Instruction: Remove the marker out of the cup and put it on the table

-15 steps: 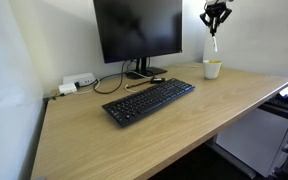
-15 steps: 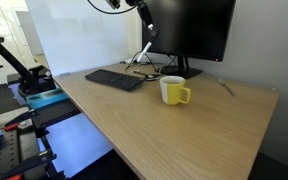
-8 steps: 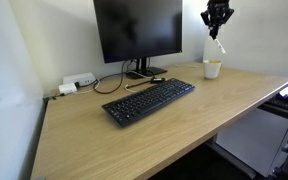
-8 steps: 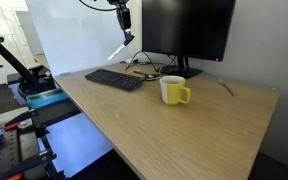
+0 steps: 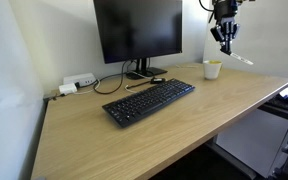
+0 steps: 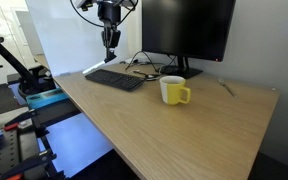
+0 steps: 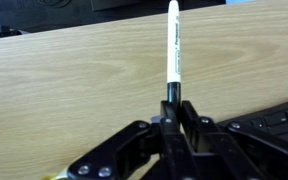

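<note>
The marker hangs clear of the cup, so the gripper will next move down toward the bare tabletop between keyboard and cup (image 5: 211,90) and let go of the marker's dark end there.
My gripper (image 5: 224,40) hangs high above the table (image 5: 184,125) and is shut on the dark end of the marker (image 5: 242,59). The marker's whitish body sticks out sideways and slightly down from the jaws. In the wrist view the gripper (image 7: 172,104) clamps the marker (image 7: 172,45), which points away over the wood. The pale yellow cup (image 5: 212,69) stands on the table below and apart from the marker. It also shows in an exterior view (image 6: 172,91), well to the right of the gripper (image 6: 110,38).
A black keyboard (image 5: 149,101) lies mid-table in front of a monitor (image 5: 137,30); its corner shows in the wrist view (image 7: 280,122). A small dark adapter with a cable lies between them. Cables and a white power strip (image 5: 79,82) sit at the back.
The gripper has carried the marker clear of the cup and sideways away from it. The marker has swung from hanging straight down to sticking out sideways.
</note>
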`<state>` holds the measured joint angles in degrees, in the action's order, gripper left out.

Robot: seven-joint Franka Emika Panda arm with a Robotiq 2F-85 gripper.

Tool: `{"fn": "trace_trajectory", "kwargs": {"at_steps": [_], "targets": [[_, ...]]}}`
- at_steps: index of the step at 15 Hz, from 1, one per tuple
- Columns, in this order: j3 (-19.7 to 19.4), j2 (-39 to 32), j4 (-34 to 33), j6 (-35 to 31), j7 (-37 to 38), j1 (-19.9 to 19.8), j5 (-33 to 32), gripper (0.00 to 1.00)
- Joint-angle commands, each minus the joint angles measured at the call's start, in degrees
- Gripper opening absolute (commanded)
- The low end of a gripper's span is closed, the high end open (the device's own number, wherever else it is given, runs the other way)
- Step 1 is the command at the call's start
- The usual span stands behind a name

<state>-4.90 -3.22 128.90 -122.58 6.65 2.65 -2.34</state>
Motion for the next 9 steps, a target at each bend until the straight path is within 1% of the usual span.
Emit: {"fn": "trace_trajectory", "kwargs": {"at_steps": [1, 5, 9], "targets": [[1.09, -4.61, -1.41, -1.15, 0.27, -1.42, -3.04, 0.04], [0.94, -10.84, -3.6, -2.99, 1.6, -1.04, -5.19, 0.04], [1.28, -14.47, -6.1, -5.97, 3.0, -0.27, -5.45, 0.04]]}}
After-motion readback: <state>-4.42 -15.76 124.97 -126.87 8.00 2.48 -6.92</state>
